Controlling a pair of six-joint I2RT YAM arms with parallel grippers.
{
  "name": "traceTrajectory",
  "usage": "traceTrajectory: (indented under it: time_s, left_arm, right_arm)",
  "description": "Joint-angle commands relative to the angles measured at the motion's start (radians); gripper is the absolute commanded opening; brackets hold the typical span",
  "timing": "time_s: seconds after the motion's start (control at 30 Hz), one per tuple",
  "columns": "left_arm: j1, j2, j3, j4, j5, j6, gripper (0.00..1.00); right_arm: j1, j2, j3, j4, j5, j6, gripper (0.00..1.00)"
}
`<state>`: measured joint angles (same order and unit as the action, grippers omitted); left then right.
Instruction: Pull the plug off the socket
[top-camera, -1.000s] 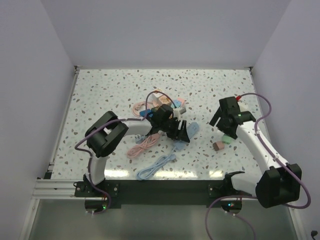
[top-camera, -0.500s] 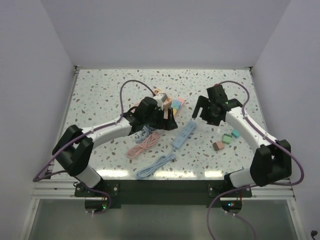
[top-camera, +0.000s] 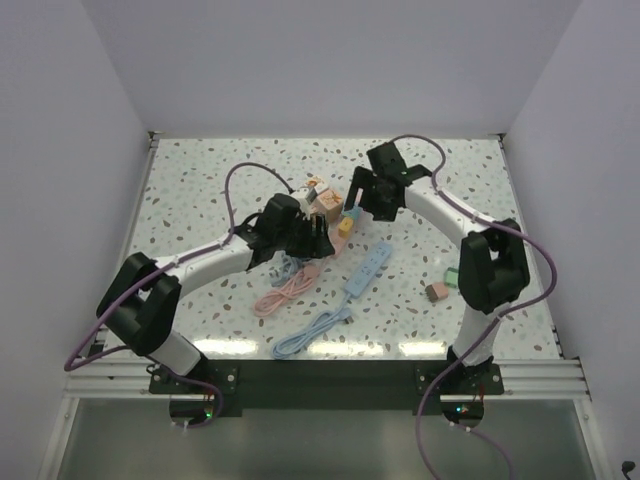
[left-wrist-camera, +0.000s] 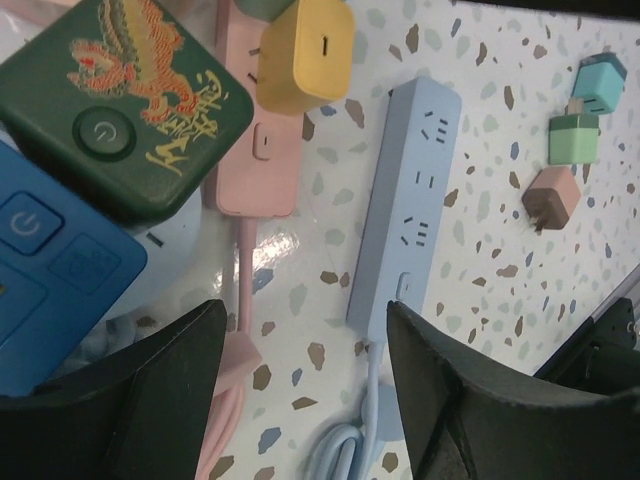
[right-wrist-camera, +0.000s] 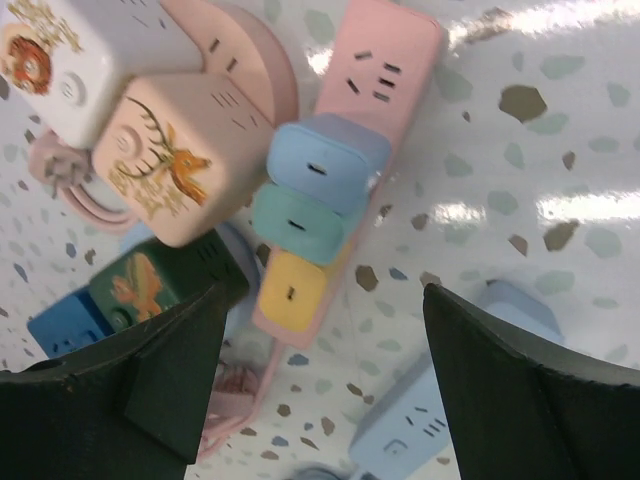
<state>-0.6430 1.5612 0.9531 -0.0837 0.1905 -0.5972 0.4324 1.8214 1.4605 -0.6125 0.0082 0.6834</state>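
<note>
The robot's right gripper needs to move down next with a turn around the blue plug (top-camera: 352, 212) (right-wrist-camera: 328, 163), because the row of plugs slants between its open fingers.
A pink socket strip (right-wrist-camera: 385, 60) lies on the speckled table with three plugs in a row in it: blue (right-wrist-camera: 325, 165), teal (right-wrist-camera: 295, 225) and yellow (right-wrist-camera: 292, 290). My right gripper (right-wrist-camera: 328, 295) hovers open above the strip's yellow-plug end and touches nothing; from above it (top-camera: 362, 195) sits at the back centre. My left gripper (left-wrist-camera: 305, 320) is open and empty over bare table, between the pink strip (left-wrist-camera: 258, 150) and a blue strip (left-wrist-camera: 410, 200). The yellow plug (left-wrist-camera: 303, 52) shows ahead of it. From above, the left gripper (top-camera: 312, 238) is just left of the strip.
Cube sockets crowd the strip: green (left-wrist-camera: 125, 115), blue (left-wrist-camera: 50, 260), peach with a deer (right-wrist-camera: 165, 170), white (right-wrist-camera: 70, 50). Three loose plugs (left-wrist-camera: 573, 138) lie to the right. A pink cable coil (top-camera: 283, 292) and a blue one (top-camera: 310, 333) lie near the front.
My right arm has swung from the right side in over the pink strip. My left gripper has drawn back leftward off the blue strip, which now lies free on the table.
</note>
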Motion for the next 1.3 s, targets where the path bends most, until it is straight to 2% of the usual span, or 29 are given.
traceTrajectory:
  time_s: [0.0, 0.17, 0.27, 0.37, 0.53, 0.87, 1.07, 1.27]
  left_arm:
    - [-0.003, -0.061, -0.02, -0.008, -0.011, 0.017, 0.7]
    - [0.003, -0.093, -0.031, -0.025, -0.034, 0.016, 0.7]
    - [0.002, -0.098, -0.039, -0.031, -0.034, 0.01, 0.69]
    - [0.003, -0.101, -0.043, -0.028, -0.029, 0.002, 0.68]
    - [0.003, -0.101, -0.045, -0.031, -0.031, -0.001, 0.68]
    - [0.003, -0.078, -0.053, -0.024, -0.02, -0.013, 0.67]
    - [0.002, -0.089, -0.062, -0.024, -0.025, -0.019, 0.67]
    - [0.003, -0.09, -0.063, -0.022, -0.023, -0.021, 0.67]
  right_arm:
    - [0.022, 0.068, 0.147, -0.039, 0.021, 0.024, 0.82]
    - [0.022, 0.174, 0.247, -0.133, 0.129, 0.076, 0.81]
    - [0.023, 0.182, 0.264, -0.135, 0.167, 0.117, 0.81]
    - [0.022, 0.19, 0.265, -0.093, 0.171, 0.15, 0.81]
    - [0.022, 0.277, 0.354, -0.158, 0.167, 0.154, 0.81]
    - [0.023, 0.348, 0.394, -0.22, 0.186, 0.189, 0.8]
    - [0.019, 0.178, 0.172, -0.046, 0.243, 0.232, 0.81]
    - [-0.015, 0.156, 0.161, -0.01, 0.226, 0.252, 0.84]
